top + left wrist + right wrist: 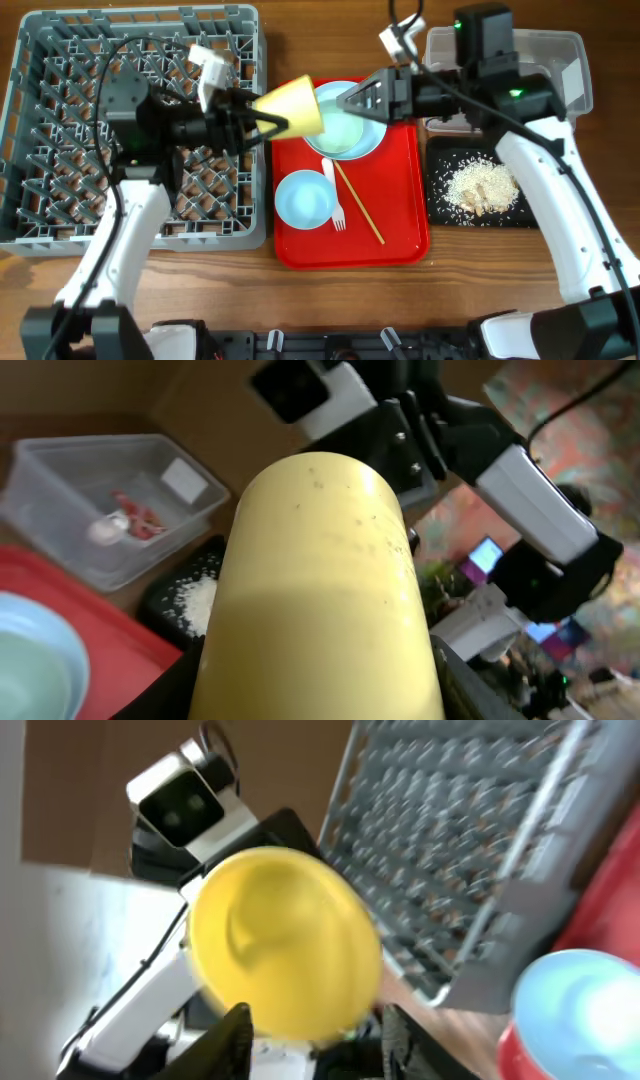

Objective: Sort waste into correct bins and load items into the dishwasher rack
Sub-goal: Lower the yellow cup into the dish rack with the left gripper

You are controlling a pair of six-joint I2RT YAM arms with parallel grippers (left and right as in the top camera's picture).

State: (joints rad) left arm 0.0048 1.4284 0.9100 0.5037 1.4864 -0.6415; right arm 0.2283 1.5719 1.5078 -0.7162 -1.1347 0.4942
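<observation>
The yellow cup's opening (285, 940) faces sideways. I should tilt my left gripper down and lower it onto the near wires of the grey rack, back and to the left in the overhead view.
My left gripper (268, 122) is shut on the yellow cup (293, 108) and holds it on its side in the air, between the grey rack (60, 150) and the red tray (400, 230). The cup fills the left wrist view (320, 580). My right gripper (352, 100) is open and empty, its fingertips just right of the cup's mouth (285, 940). One mint bowl (345, 132) sits on the light blue plate (378, 142). A second bowl (305, 198), the white fork (337, 205) and the chopstick (362, 208) lie on the red tray.
The black tray (445, 210) at the right holds the rice crumbs (482, 186). The clear tub (570, 60) behind it holds the red wrapper (135, 518) and a white scrap (185, 478). The right arm partly covers the tub from above.
</observation>
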